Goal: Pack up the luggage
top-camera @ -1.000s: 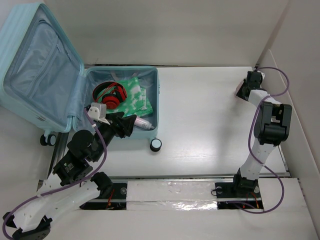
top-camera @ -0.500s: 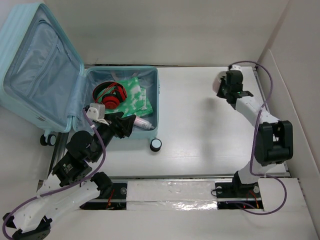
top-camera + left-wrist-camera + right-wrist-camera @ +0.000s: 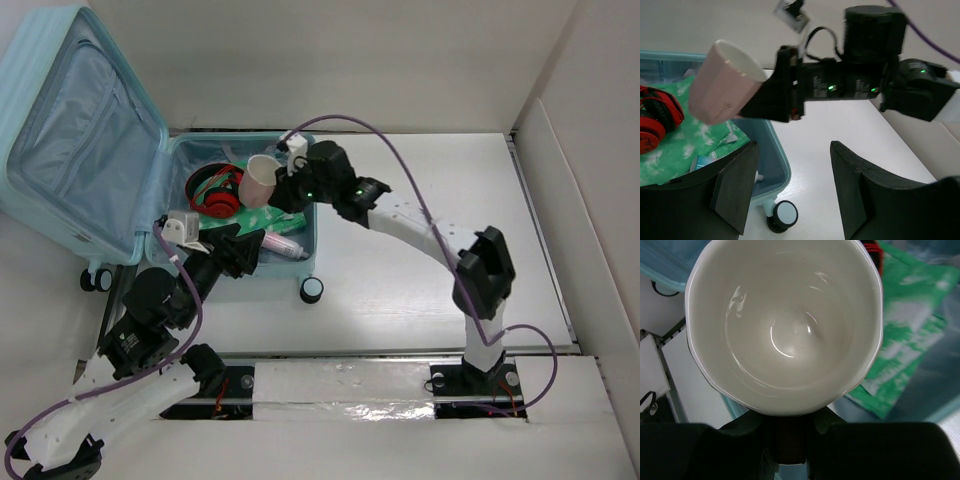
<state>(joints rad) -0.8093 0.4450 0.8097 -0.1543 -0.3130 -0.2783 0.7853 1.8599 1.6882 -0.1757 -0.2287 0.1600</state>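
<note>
The cup is still hanging above the open half of the luggage, so my right gripper will next go down toward the green patterned cloth beside the red headphones (image 3: 215,190) and let go of the cup's handle.
The pale aqua luggage (image 3: 311,240) lies open at the left, its lid (image 3: 70,130) raised at the left. Inside are red headphones (image 3: 215,190), a green patterned cloth (image 3: 285,205) and a white tube (image 3: 285,247). My right gripper (image 3: 283,185) is shut on a pink cup (image 3: 260,182) with a white inside (image 3: 785,325) and holds it tilted above the open half. The left wrist view shows the cup (image 3: 725,82) and the luggage rim (image 3: 772,145). My left gripper (image 3: 245,252) is open and empty over the luggage's near corner, its dark fingers (image 3: 735,190) wide apart.
A black-and-white caster wheel (image 3: 312,290) sticks out at the luggage's near right corner and also shows in the left wrist view (image 3: 782,216). White walls stand at the back and the right. The right arm spans the white table (image 3: 430,180) diagonally.
My right arm has swung from the table's far right across to the luggage and now holds the pink cup over it. My left gripper has shifted only slightly.
</note>
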